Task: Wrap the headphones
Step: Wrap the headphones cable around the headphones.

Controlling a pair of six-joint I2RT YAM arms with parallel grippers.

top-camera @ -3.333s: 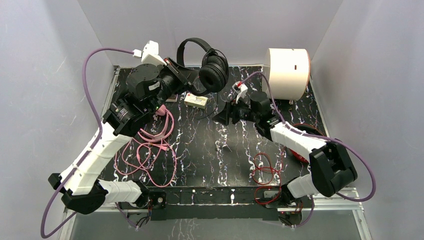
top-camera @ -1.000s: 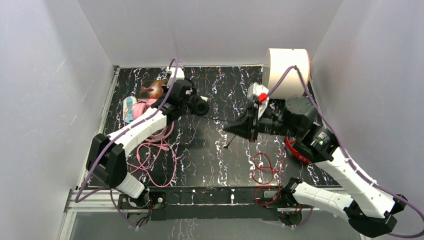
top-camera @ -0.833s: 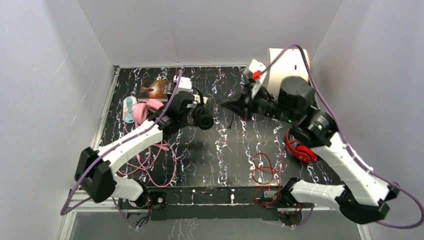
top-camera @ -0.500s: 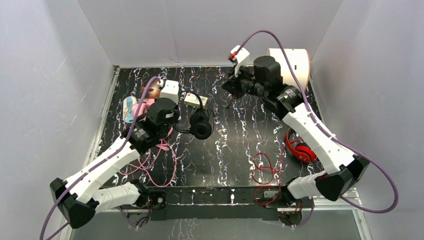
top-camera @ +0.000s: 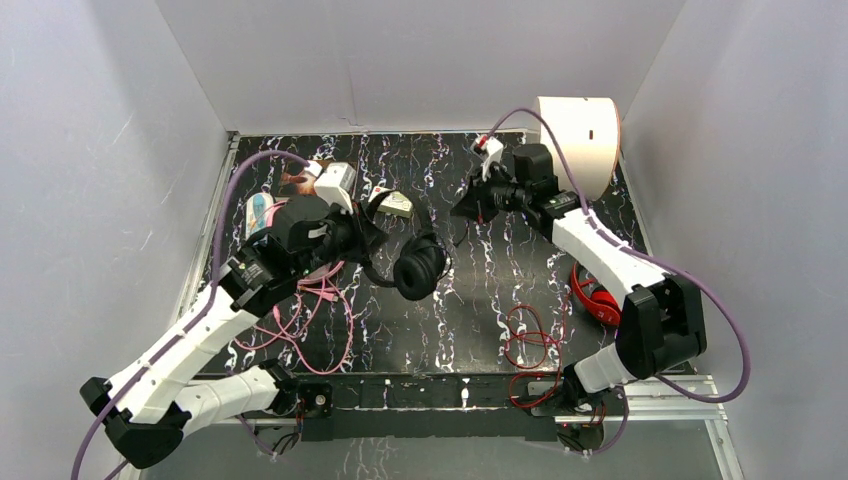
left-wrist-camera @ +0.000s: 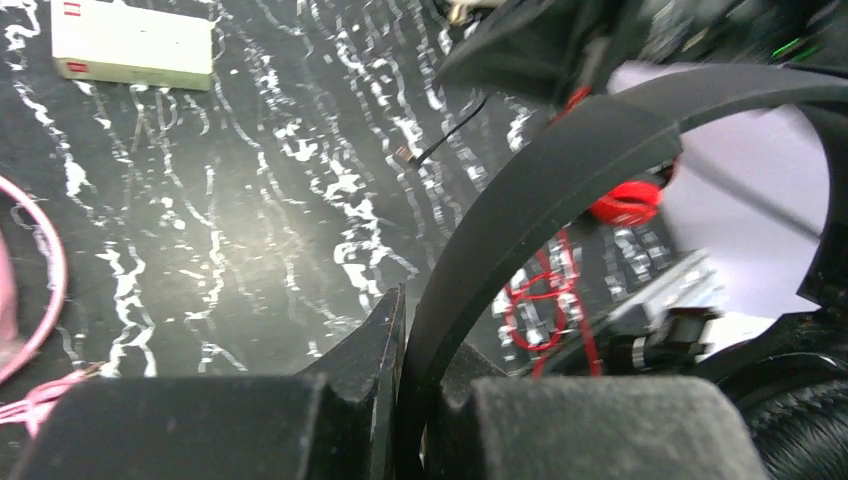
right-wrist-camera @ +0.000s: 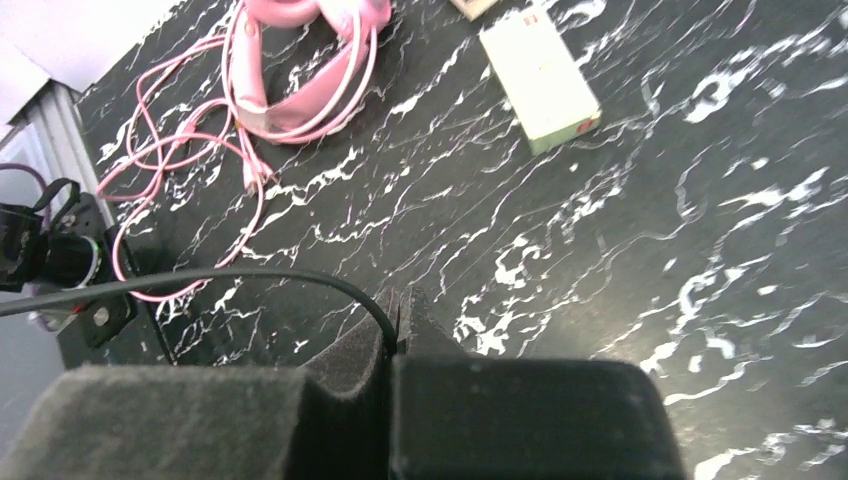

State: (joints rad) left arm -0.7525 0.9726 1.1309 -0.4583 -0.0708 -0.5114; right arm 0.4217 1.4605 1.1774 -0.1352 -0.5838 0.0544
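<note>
I should pull the cable (right-wrist-camera: 250,275) back and to the left in the top view next with my right gripper, to the near side of the headphones, because the cable's plug hangs loose.
The black headphones (top-camera: 420,270) hang above the middle of the table. My left gripper (top-camera: 365,236) is shut on their headband (left-wrist-camera: 520,220), which runs up between the fingertips (left-wrist-camera: 385,330); an ear cup (left-wrist-camera: 800,425) shows at the lower right. My right gripper (top-camera: 466,206), at the back centre, is shut on their thin black cable (right-wrist-camera: 250,275), which enters the closed tips (right-wrist-camera: 392,315) from the left. The pink headphones (right-wrist-camera: 300,80) lie at the back left, half hidden under my left arm in the top view. The red headphones (top-camera: 596,300) lie at the right.
Pink cable (top-camera: 300,312) sprawls at the left front and red cable (top-camera: 526,336) loops at the front right. A small white box (top-camera: 393,204) lies at the back centre, with a book (top-camera: 298,178) left of it. A white cylinder (top-camera: 577,142) stands in the back right corner.
My left arm has carried the black headphones from the back centre toward the table's middle. My right gripper has closed on the cable and moved a little, ending slightly higher.
</note>
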